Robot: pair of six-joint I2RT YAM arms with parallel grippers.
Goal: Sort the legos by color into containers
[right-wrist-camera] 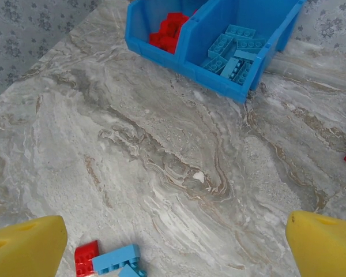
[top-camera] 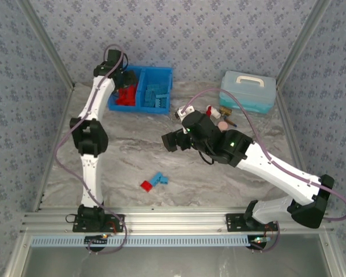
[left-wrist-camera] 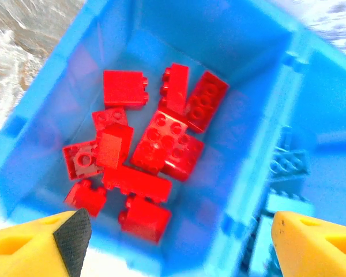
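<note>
The left gripper moves back toward my base next, then down onto the light blue lego beside the red one.
The bright blue bin [top-camera: 164, 73] stands at the back left. Its left compartment [left-wrist-camera: 242, 57] holds several red legos [left-wrist-camera: 161, 141]; its right compartment [right-wrist-camera: 277, 14] holds several light blue legos [right-wrist-camera: 228, 49]. My left gripper [left-wrist-camera: 176, 242] hangs open just above the left compartment, nothing between its fingers. On the table near the front lie one red lego [top-camera: 146, 185] and two light blue legos [top-camera: 158, 179] together. My right gripper [top-camera: 169, 140] hovers open above the table's middle, with those loose legos [right-wrist-camera: 112, 259] at the lower left of its view.
A pale teal lidded box [top-camera: 248, 91] with a white handle stands at the back right. A small red-and-white bottle [top-camera: 213, 109] and a pink disc [top-camera: 224, 123] lie in front of it, close behind the right arm. Patterned walls close in both sides.
</note>
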